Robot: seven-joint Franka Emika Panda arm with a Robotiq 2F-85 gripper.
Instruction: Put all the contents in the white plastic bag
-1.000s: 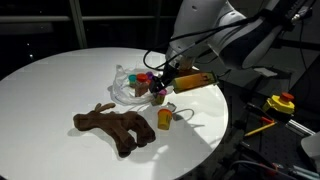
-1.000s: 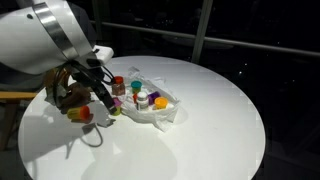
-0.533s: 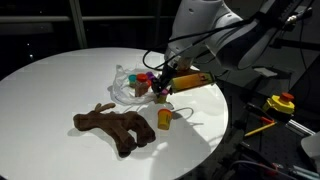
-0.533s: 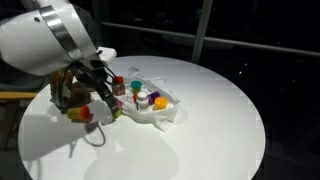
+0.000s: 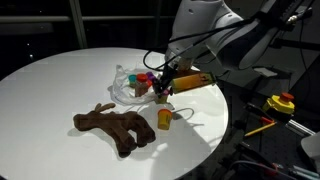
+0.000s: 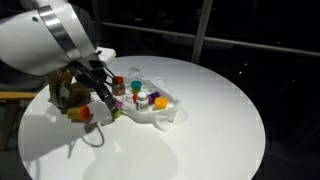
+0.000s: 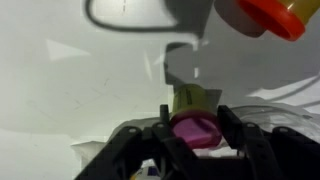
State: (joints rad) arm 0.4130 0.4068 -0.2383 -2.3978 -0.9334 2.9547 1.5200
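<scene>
My gripper lifts the small jar over the white bag's edge next, since that edge is beside my low gripper. Then it lowers and releases the jar among the jars inside.
In the wrist view my gripper [image 7: 193,138] is shut on a small jar [image 7: 193,125] with a magenta lid and a yellow-green body, a finger pressing each side of the lid. The jar stands on the table beside the white plastic bag [image 5: 128,88], whose wrinkled edge [image 7: 290,100] shows at the right. In both exterior views the gripper [image 5: 158,93] [image 6: 113,104] is low at the bag's mouth. Several coloured jars [image 6: 150,98] lie in the bag. A yellow jar with an orange lid [image 5: 165,119] [image 7: 270,14] lies on its side nearby. The brown plush toy [image 5: 115,127] lies on the table.
The round white table [image 5: 50,90] stretches well behind the gripper. Off the table stand a yellow and red object [image 5: 282,102] and an orange-handled tool [image 5: 260,126]. The arm hides most of the plush toy in an exterior view [image 6: 68,95].
The jaws have come together from wide open onto the magenta-lidded jar. The arm has hardly moved.
</scene>
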